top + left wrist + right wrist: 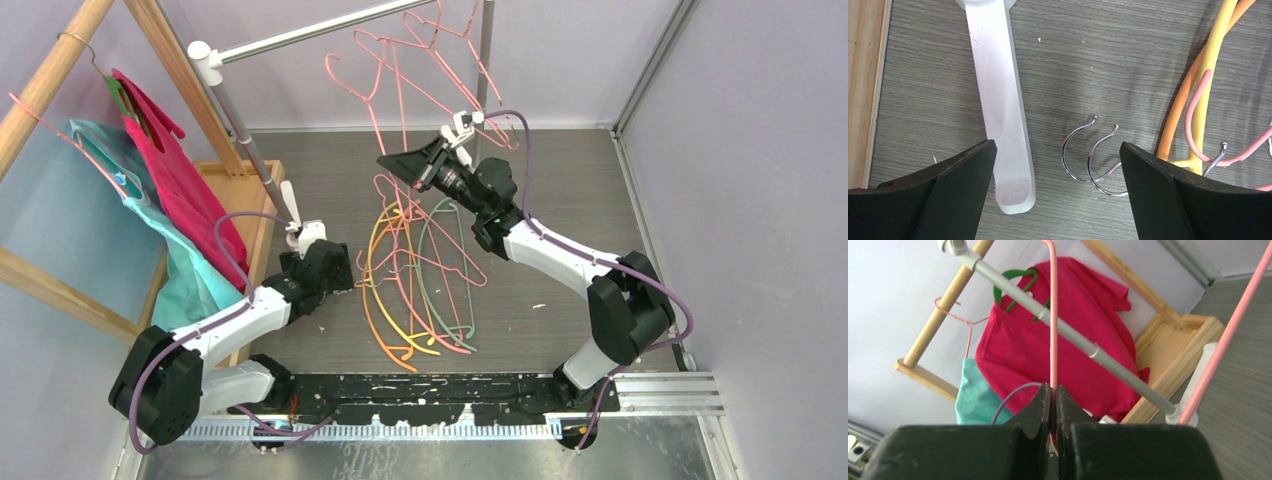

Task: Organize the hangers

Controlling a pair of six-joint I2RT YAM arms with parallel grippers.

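Note:
The pink hanger goes up and outward in my right gripper next, since its hook is still free. It then hooks over the grey bar's bare part (376, 14) and my right gripper releases it.
Several thin hangers (420, 285), orange, yellow, pale green and pink, lie in a pile on the grey table. More pink wire hangers (440, 40) hang on the grey rail (300, 35). My right gripper (398, 163) is raised beside them and shut on the wire of one pink hanger (1053, 315), just below the rail (1073, 337). My left gripper (340, 272) is open and empty, low over the table at the pile's left edge. Two metal hooks (1083, 155) lie between its jaws, with yellow (1210, 65), orange (1180, 100) and pink (1193, 125) hangers to the right.
The rail's white plastic foot (1000, 100) lies just inside my left finger. A wooden rack (60, 60) at the left carries a magenta garment (180, 180) and a teal one (190, 270) above a wooden base (255, 200). Grey walls enclose the table.

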